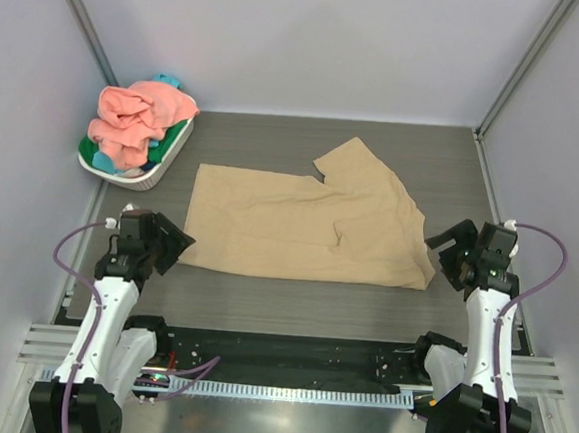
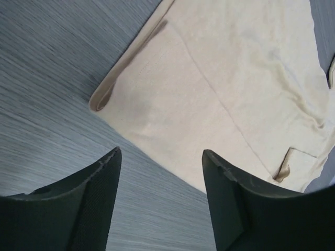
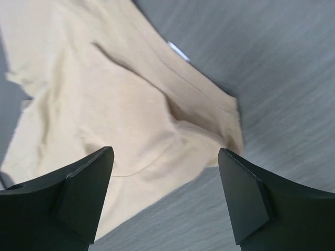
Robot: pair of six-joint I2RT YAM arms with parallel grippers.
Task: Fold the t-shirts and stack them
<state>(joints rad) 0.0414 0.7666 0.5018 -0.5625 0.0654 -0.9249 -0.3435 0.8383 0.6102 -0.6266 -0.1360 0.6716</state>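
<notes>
The sleeve's far tip [image 1: 355,142] lies outward and to my right gripper's left in the top view, so next my right gripper should move outward and down onto that tip.
A tan t-shirt [image 1: 309,228] lies spread on the grey table, one sleeve sticking up toward the back; it also shows in the left wrist view [image 2: 230,89] and the right wrist view [image 3: 115,110]. My left gripper [image 1: 172,245] is open and empty at the shirt's near left corner. My right gripper [image 1: 445,251] is open and empty at the shirt's near right corner. A salmon pink t-shirt [image 1: 137,119] is piled over a green one [image 1: 170,137] and a teal one [image 1: 103,160] in the white basket [image 1: 152,174].
The white oval basket stands at the back left beside the left wall. Grey walls and metal frame posts [image 1: 522,64] close the table on three sides. A black rail [image 1: 288,357] with the arm bases runs along the near edge.
</notes>
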